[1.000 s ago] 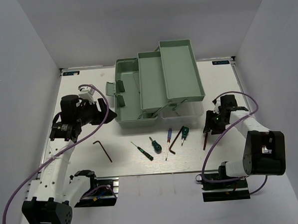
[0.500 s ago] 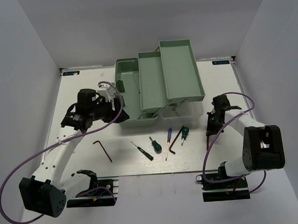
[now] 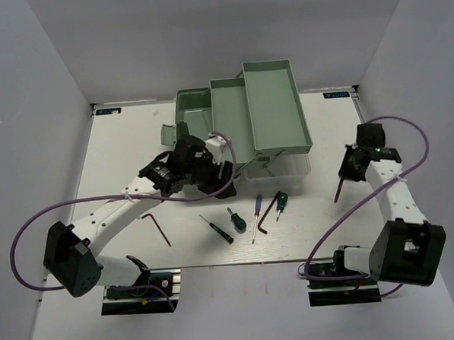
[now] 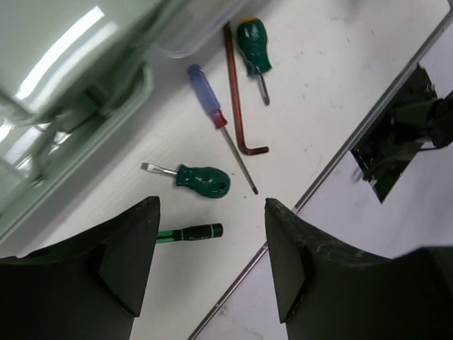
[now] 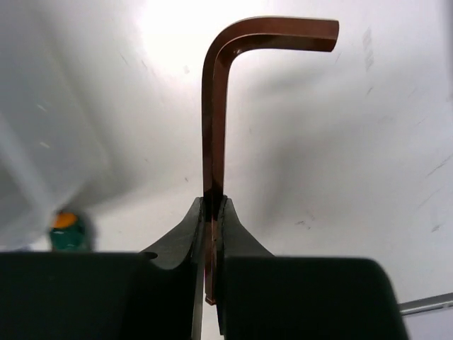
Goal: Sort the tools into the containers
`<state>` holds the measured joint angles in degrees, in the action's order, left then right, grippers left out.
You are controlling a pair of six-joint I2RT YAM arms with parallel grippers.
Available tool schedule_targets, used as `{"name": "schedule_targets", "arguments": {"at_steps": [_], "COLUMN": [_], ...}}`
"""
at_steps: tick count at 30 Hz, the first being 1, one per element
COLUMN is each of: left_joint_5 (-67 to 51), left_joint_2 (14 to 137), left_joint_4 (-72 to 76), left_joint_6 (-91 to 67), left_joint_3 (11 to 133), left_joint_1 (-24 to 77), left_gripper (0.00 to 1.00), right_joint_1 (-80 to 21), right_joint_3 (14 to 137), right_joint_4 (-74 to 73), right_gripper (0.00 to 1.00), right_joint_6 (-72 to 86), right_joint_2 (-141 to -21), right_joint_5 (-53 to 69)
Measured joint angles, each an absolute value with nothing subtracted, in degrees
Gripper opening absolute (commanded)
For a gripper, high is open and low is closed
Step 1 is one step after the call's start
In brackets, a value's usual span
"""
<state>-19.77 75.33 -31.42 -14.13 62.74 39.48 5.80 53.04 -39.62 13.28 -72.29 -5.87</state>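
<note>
The robot's right gripper needs to rise outward and across the folded-out trays until it is over the toolbox's open bottom section, because the trays are between the brown hex key [image 3: 338, 188] and that section.
The sage-green toolbox [image 3: 270, 114] stands at the back with its trays folded out. My right gripper [image 3: 347, 171] [image 5: 213, 205] is shut on the long leg of a brown hex key [image 5: 212, 120] [image 3: 338, 188], which hangs above the table at the right. My left gripper [image 3: 212, 169] [image 4: 211, 212] hovers open and empty just in front of the toolbox. Below it lie a stubby green screwdriver [image 4: 204, 180], a thin green screwdriver [image 4: 190, 232], a blue-handled screwdriver [image 4: 209, 103], a second hex key [image 4: 236, 92] and another stubby green screwdriver [image 4: 253, 44]. A third hex key [image 3: 158, 228] lies left of them.
The table's front edge [image 4: 333, 170] runs close in front of the row of tools. The right arm's base [image 3: 343, 274] sits just past that edge. A green handle with an orange end [image 5: 69, 230] shows low at the left of the right wrist view.
My left arm swung from the left side of the table to the middle, in front of the toolbox. My right gripper shut on the hex key and carried it up and right.
</note>
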Motion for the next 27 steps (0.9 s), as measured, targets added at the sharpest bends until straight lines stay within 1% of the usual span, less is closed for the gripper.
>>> {"name": "schedule_targets", "arguments": {"at_steps": [3,7,9,13,16,20,24,27], "left_joint_5": [-18.46,-16.45,-15.46,-13.91,-12.47,-9.52,-6.04,-3.07], "left_joint_2": [76.47,78.19,79.26,79.75,78.17,73.73,67.85,64.05], "left_joint_4": [-31.0,-30.68,-30.55,-28.32,-27.11,-26.89,-26.96,-27.49], "left_joint_6": [-13.54,-12.75,-12.6,-12.95,-13.74,-15.38,-17.21,-18.7], "left_joint_3": [62.89,62.96,62.96,61.28,58.17,54.7,53.82,53.82], "left_joint_1": [43.11,46.85,48.38,50.74,51.7,52.4,52.93,53.06], "left_gripper": [0.71,0.71,0.71,0.71,0.71,0.71,0.71,0.71], "right_joint_1": [7.53,8.99,9.17,7.79,4.08,-3.88,-12.86,-19.31], "right_joint_3": [59.77,70.46,76.79,89.45,98.35,108.66,115.92,118.26], "right_joint_4": [-38.79,-37.58,-36.75,-32.32,-29.95,-27.38,-26.87,-26.81], "right_gripper": [0.0,0.0,0.0,0.0,0.0,0.0,0.0,0.0], "right_joint_6": [11.03,7.46,6.31,5.98,7.38,9.74,11.46,12.05], "right_joint_2": [-69.54,-70.06,-72.2,-79.77,-86.59,-95.15,-101.95,-105.65], "right_joint_5": [-4.93,0.51,4.8,18.9,27.64,35.4,39.79,40.51]}}
